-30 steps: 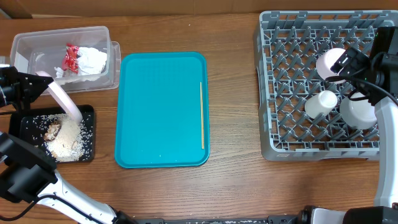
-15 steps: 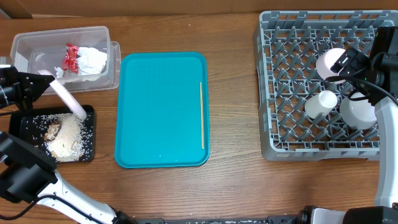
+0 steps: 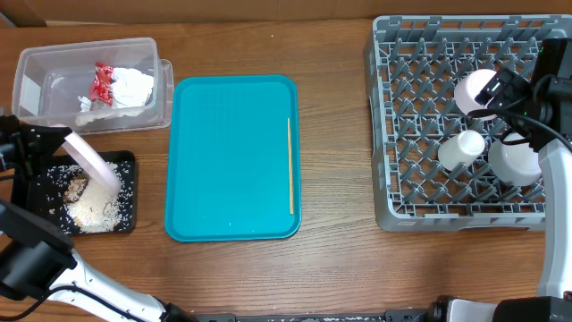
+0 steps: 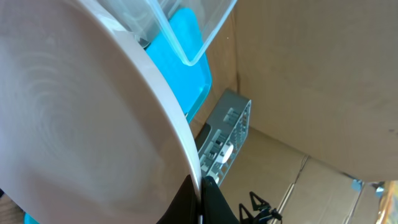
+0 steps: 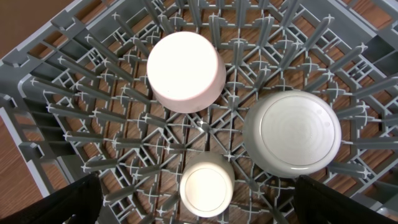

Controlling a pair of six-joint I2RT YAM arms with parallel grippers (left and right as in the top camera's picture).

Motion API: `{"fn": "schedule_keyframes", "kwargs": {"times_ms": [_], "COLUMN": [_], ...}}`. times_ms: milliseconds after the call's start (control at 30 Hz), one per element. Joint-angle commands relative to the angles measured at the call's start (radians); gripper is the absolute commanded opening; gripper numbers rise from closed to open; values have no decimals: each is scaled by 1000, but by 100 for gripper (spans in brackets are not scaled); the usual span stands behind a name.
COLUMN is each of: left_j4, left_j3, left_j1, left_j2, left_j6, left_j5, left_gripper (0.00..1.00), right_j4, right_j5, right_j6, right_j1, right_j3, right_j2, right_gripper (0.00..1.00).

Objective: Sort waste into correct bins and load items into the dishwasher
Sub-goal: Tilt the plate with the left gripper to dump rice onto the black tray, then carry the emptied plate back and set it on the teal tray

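Note:
The teal tray's bare middle (image 3: 234, 154) is below my left gripper and to its right in the overhead view, so I will swing over, lower the plate (image 3: 92, 164) flat and let go.
My left gripper (image 3: 49, 146) is shut on the rim of a pale pink plate (image 3: 92, 164), held tilted on edge over the black bin (image 3: 130, 215) of spilled rice. In the left wrist view the plate (image 4: 81, 124) fills the left half of the frame, pinched between the fingers (image 4: 200, 193). My right gripper (image 3: 505, 89) hovers open and empty above the grey dishwasher rack (image 3: 393, 134), fingertips at the lower corners of its wrist view (image 5: 199, 211). The rack (image 5: 81, 93) holds a pink cup (image 5: 185, 71), a white bowl (image 5: 292, 134) and a small white cup (image 5: 206, 186), all upside down.
A clear plastic bin (image 3: 54, 67) at the back left holds a red wrapper and crumpled white paper (image 3: 125, 87). A teal tray (image 3: 232, 156) in the middle carries a single wooden chopstick (image 3: 290, 165). A cardboard wall runs along the back.
My left gripper has moved toward the front with the plate, from the clear bin's edge to over the black bin. The right arm has not moved.

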Motion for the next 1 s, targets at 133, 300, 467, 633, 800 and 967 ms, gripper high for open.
{"fn": "schedule_keyframes", "kwargs": {"times_ms": [133,300,467,633,800,967], "left_j4": [-5,-5,-5,3,-4,-4], "left_j3": [-18,-55,-55,-55,-55,-55], "left_j1": [-1,-11,-22,-26,-108,-346], "left_j2": [-48,-97,-163,-251,-323,-404], "left_j6": [21,23,31,16,16,9], "left_j5": [31,31,27,-64,-127,-217], "left_gripper": [4,4,4,4,4,4], "right_j4": [2,2,2,2,2,2], "right_j5": [10,10,10,10,10,10], "right_j6": [2,2,2,2,2,2], "right_j1": [-1,-1,-1,-1,-1,-1], "right_j3": [9,9,9,9,9,9], "right_j2": [-1,-1,-1,-1,-1,-1], "right_gripper": [100,100,100,100,100,100]}}
